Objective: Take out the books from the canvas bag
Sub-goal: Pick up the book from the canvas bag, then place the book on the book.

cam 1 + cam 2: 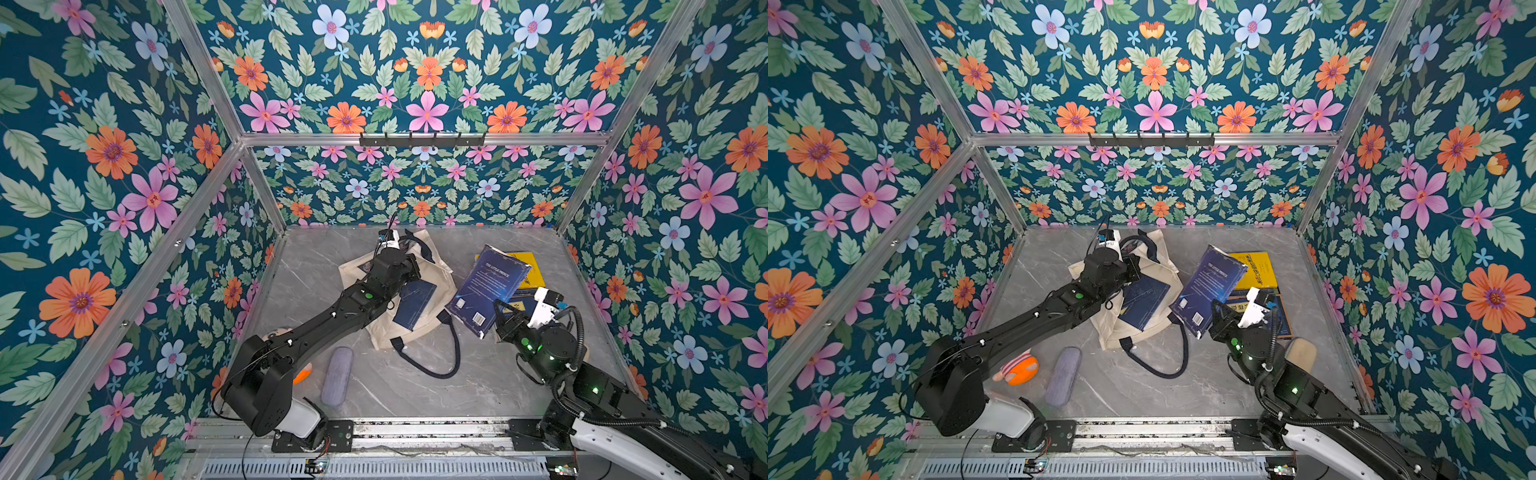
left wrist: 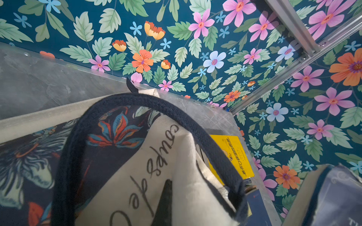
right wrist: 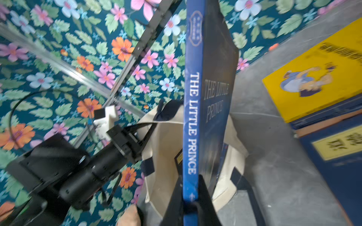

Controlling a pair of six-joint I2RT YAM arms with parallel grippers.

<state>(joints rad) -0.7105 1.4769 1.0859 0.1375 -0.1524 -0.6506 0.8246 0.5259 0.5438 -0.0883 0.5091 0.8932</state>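
The labelled navy book lies below my right gripper, clear of the bag (image 1: 384, 334). I will next swing the blue book around over it, lower and release the blue book's spine.
The cream canvas bag (image 1: 384, 334) lies slumped mid-table, one navy handle trailing toward the front, the other at the back. My left gripper (image 1: 412, 265) is shut on the bag's upper cloth, and one black finger (image 2: 164, 201) shows pressed into the printed canvas (image 2: 176, 156). A navy book (image 1: 415, 303) sticks out of the bag's mouth. My right gripper (image 3: 191, 201) is shut on the spine of a blue book titled The Little Prince (image 1: 490, 286), held tilted above the table right of the bag. A yellow book (image 1: 527, 266) and a navy book with a yellow label (image 3: 337, 144) lie at the right.
A grey-lilac pouch (image 1: 337, 376) and an orange plush toy (image 1: 1019, 368) lie at the front left by the left arm's base. A beige object (image 1: 1302, 351) sits behind the right arm. Flowered walls close in three sides, with a hook rail (image 1: 422, 139) on the back wall.
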